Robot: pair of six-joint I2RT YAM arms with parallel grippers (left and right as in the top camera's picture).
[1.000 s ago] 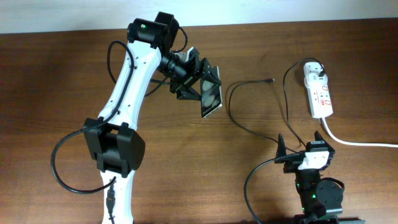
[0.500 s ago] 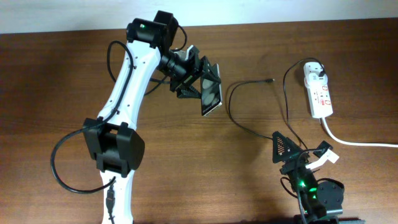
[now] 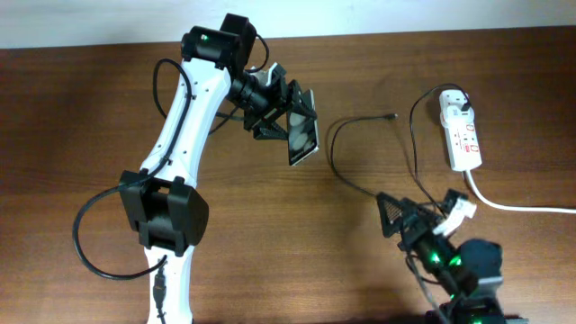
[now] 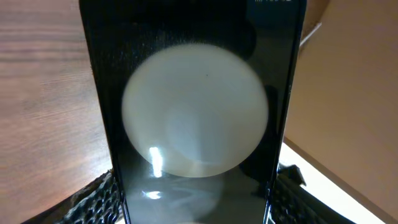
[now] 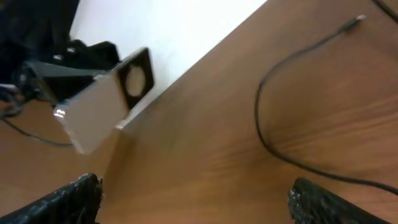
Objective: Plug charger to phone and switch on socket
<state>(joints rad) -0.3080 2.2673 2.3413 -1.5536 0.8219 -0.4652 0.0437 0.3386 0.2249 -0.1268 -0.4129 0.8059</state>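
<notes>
The left gripper leaves the phone's near end [image 3: 304,153] free. My right gripper should next move outward and to the left in the overhead view, to that end.
My left gripper [image 3: 290,122] is shut on the phone [image 3: 306,137] and holds it tilted above the table's back middle. In the left wrist view the phone's [image 4: 193,74] glossy black face fills the frame with a round pale reflection, clamped between both fingers [image 4: 93,200]. The charger's thin black cable [image 3: 335,153] loops on the table, its tip [image 3: 393,116] lying free and its other end at the white plug [image 3: 454,101] in the socket [image 3: 462,137]. My right gripper [image 3: 423,216] stands open and empty near the cable loop. From the right wrist I see the phone's pale back [image 5: 99,112], the cable [image 5: 264,134] and the tip [image 5: 359,20].
A thick white cord [image 3: 517,206] runs from the socket off the right edge. The left arm's white links [image 3: 184,117] cross the left half of the table. The table's far edge meets a pale wall [image 3: 405,13].
The right arm has swung left and turned, so its open gripper now points toward the upper left instead of straight up. The left gripper and phone have barely moved.
</notes>
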